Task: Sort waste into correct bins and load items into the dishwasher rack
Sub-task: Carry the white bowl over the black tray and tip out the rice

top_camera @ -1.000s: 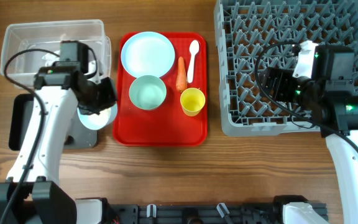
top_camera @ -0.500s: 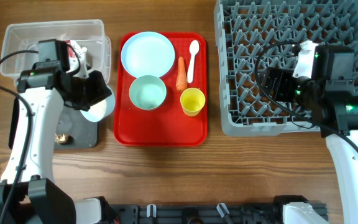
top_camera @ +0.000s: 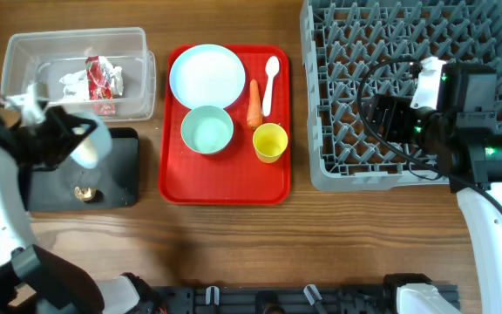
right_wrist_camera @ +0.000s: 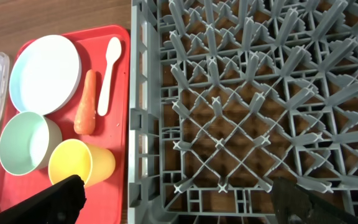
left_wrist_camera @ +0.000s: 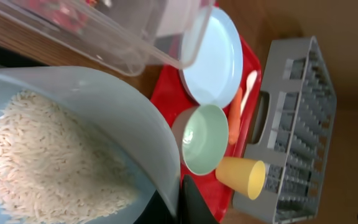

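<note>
The rice empties out next as my left gripper tilts further over the black tray bin (top_camera: 120,174). Then the gripper crosses to the red tray's bare near corner (top_camera: 187,181) and releases the rim of the bowl.
My left gripper (top_camera: 59,139) is shut on the rim of a light blue bowl (top_camera: 90,144), which is tilted over the black tray bin (top_camera: 120,174). In the left wrist view the bowl (left_wrist_camera: 123,118) holds loose white rice (left_wrist_camera: 48,162), and the rim sits pinched in the gripper (left_wrist_camera: 180,205). The clear tub bin (top_camera: 24,52) holds a red wrapper (top_camera: 103,78) and white tissue (top_camera: 71,83). On the red tray (top_camera: 225,187) lie a plate (top_camera: 206,74), a second bowl (top_camera: 206,129), a carrot (top_camera: 253,103), a spoon (top_camera: 270,83) and a yellow cup (top_camera: 269,141). My right gripper (right_wrist_camera: 182,205) hangs open over the grey rack (right_wrist_camera: 260,93).
A small clump of food bits (top_camera: 83,192) lies on the black tray. The rack (top_camera: 417,166) fills the right side of the table, close beside the red tray. Bare wood runs along the table's front edge.
My left arm has swung left with the rice bowl, from the tub's front right corner to above the black tray. The tub's wrapper and tissue are now uncovered. The right arm has not moved.
</note>
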Controlling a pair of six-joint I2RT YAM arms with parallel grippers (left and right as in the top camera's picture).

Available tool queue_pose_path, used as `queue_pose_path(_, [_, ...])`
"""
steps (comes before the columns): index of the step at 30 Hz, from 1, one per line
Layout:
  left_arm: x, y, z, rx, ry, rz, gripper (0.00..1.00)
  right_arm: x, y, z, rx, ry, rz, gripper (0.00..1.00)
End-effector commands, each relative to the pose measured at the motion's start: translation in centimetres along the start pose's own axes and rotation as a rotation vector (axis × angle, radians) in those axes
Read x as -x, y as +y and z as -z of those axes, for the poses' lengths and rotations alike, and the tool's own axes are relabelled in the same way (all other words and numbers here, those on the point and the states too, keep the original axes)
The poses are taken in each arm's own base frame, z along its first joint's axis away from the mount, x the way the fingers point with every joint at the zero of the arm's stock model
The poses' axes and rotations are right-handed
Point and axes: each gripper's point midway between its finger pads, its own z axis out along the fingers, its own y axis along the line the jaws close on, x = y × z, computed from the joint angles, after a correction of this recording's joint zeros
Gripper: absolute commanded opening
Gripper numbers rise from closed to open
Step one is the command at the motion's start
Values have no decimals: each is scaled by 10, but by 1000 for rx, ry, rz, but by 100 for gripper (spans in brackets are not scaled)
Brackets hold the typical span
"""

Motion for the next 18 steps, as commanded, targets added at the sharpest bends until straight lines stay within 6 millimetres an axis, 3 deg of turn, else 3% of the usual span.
queue_pose_path(1, [15,12,14,-88,-46,-13,4,9,2,2,10,-23,-10,98])
queue_pose_path(6, [15,23,9,-275,-17,66,4,10,2,2,11,-28,-8,98])
queue_pose_path(12, [12,41,0,-315,19,164,4,10,2,2,11,-28,-9,98])
queue_pose_path(18, [19,45,-1,-416,3,234,4,10,2,2,11,-28,-8,98])
